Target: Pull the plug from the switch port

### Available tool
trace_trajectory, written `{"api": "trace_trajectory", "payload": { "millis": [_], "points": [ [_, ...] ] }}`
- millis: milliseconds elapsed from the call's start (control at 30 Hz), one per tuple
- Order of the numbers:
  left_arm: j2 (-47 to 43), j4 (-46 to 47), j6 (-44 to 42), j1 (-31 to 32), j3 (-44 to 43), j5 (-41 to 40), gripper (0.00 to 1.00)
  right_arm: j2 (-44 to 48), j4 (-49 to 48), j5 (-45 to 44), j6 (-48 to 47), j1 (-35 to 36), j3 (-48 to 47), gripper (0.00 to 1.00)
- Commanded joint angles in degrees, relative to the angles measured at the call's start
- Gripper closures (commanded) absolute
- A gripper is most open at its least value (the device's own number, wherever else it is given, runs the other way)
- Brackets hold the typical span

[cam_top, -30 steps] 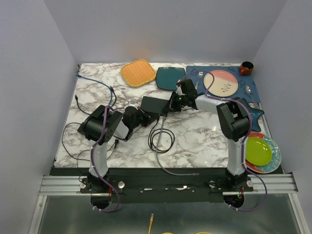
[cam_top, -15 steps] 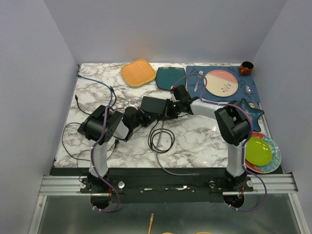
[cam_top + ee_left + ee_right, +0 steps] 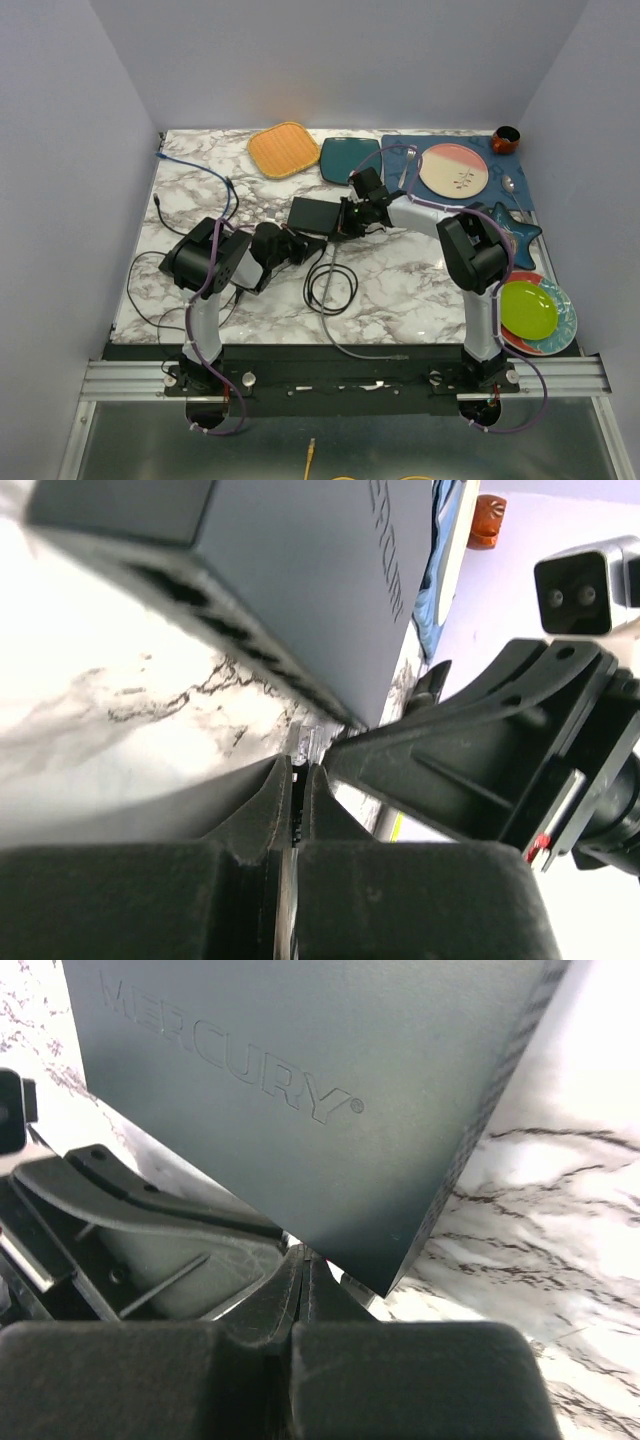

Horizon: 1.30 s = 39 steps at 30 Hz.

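Observation:
Next, my left gripper needs to lift outward over the loose cables to its left in the top view and release the plug there, clear of the switch (image 3: 312, 215).
The switch (image 3: 312, 215) is a flat matte-black box on the marble table; it fills the top of the left wrist view (image 3: 300, 580) and of the right wrist view (image 3: 300, 1110). My left gripper (image 3: 296, 244) lies at its near edge, by the port row. Its jaws (image 3: 298, 770) are shut on the clear plug (image 3: 304, 742), whose tip pokes out past the fingertips beside the last port. I cannot tell whether the plug is still in the port. Its cable loops on the table (image 3: 330, 288). My right gripper (image 3: 343, 222) is shut and empty, with its tips (image 3: 305, 1260) against the switch's right corner.
An orange square plate (image 3: 284, 149) and a teal square plate (image 3: 349, 159) lie behind the switch. A blue placemat with a pink plate (image 3: 453, 170), cutlery and a brown cup (image 3: 506, 139) lies at the back right. A green plate (image 3: 528, 310) is at the right edge and loose cables (image 3: 150, 270) at the left.
My right gripper has moved left, up against the switch's right side. The switch and the cable loop have not moved. The left arm has barely moved.

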State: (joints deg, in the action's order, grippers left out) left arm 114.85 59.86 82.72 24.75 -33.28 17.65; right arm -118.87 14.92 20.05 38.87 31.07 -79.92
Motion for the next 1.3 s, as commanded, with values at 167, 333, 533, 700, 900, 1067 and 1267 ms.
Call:
{"api": "trace_trajectory", "payload": {
  "millis": [167,333,533,700,900,1067,1267],
  "points": [
    [-14.8,-16.3,-5.3,-0.3,7.2,-0.9,1.0,4.7,0.6,-3.3,-1.3,-1.6,0.5,0.97],
    [-37.6,-45.6,-16.2,-1.1,-0.2,-5.6,1.0,15.1,-2.8,-2.4,-1.6,-1.2,4.1,0.86],
    [-49.2,-72.7,-30.1,-4.4,-15.9,-17.2,1.0,23.8,-4.4,-2.5,-1.6,-0.5,8.0,0.72],
    [-47.7,-78.8,-35.4,-16.0,-24.1,-20.2,1.0,27.0,-6.6,-2.9,-1.1,0.2,11.4,0.72],
    [-40.7,-78.1,-37.5,-28.3,-36.3,-22.8,1.0,30.7,-10.3,-2.0,-0.3,0.7,16.5,0.72],
    [-26.2,-72.2,-32.6,-35.6,-43.7,-16.3,1.0,32.2,-11.5,-1.4,-0.1,0.7,19.1,0.72],
    [-12.2,-66.6,-28.2,-37.6,-52.3,-6.0,0.14,33.3,-11.6,-1.5,-1.0,0.9,19.7,0.72]
  ]
}}
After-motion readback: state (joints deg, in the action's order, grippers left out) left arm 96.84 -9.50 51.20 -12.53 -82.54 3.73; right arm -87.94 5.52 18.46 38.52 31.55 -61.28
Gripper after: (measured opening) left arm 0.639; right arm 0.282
